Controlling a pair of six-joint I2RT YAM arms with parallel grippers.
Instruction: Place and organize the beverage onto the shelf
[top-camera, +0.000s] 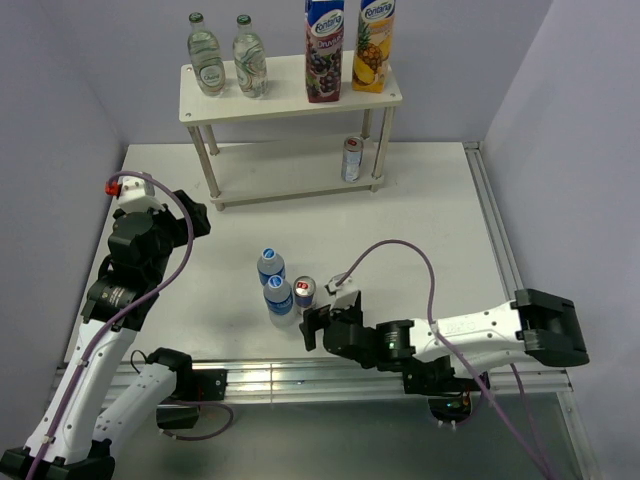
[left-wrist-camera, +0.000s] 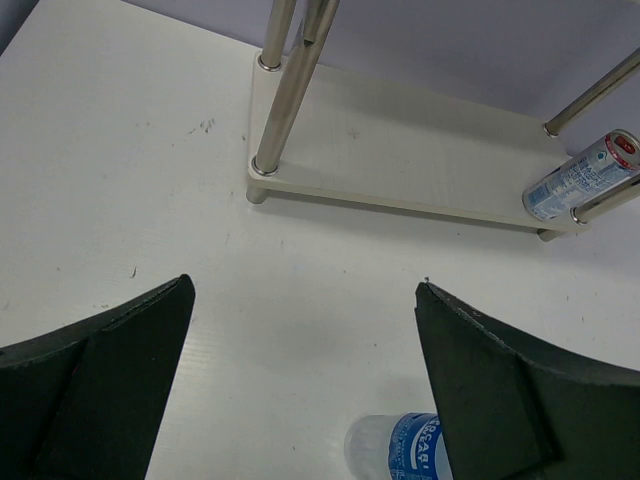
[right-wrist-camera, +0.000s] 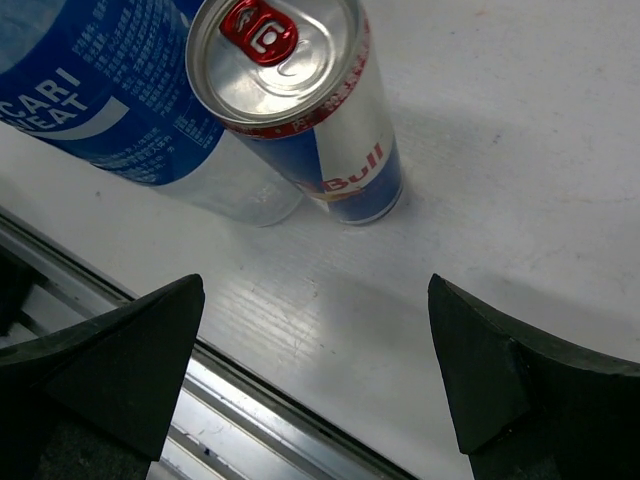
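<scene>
My right gripper should next move its open fingers outward and down around the upper body of the Red Bull can (top-camera: 305, 291) (right-wrist-camera: 318, 115), since the can stands outward of it.
The cream-white two-tier shelf (top-camera: 285, 95) stands at the back of the table. Its top board holds two glass bottles (top-camera: 207, 55) and two juice cartons (top-camera: 325, 50). A slim can (top-camera: 351, 158) stands on the lower board (left-wrist-camera: 400, 150) at the right; it also shows in the left wrist view (left-wrist-camera: 580, 178). Two blue-labelled water bottles (top-camera: 271, 266) and a Red Bull can (top-camera: 305, 292) stand mid-table. My right gripper (top-camera: 315, 325) is open and empty just in front of the Red Bull can (right-wrist-camera: 300, 110). My left gripper (top-camera: 195, 215) is open and empty, left of the bottles, facing the shelf.
An aluminium rail (top-camera: 300, 375) runs along the table's near edge, right under my right gripper (right-wrist-camera: 315, 285). Another rail (top-camera: 495, 230) lines the right side. Grey walls close in the back and both sides. A water bottle (left-wrist-camera: 400, 450) sits by my left gripper's right finger.
</scene>
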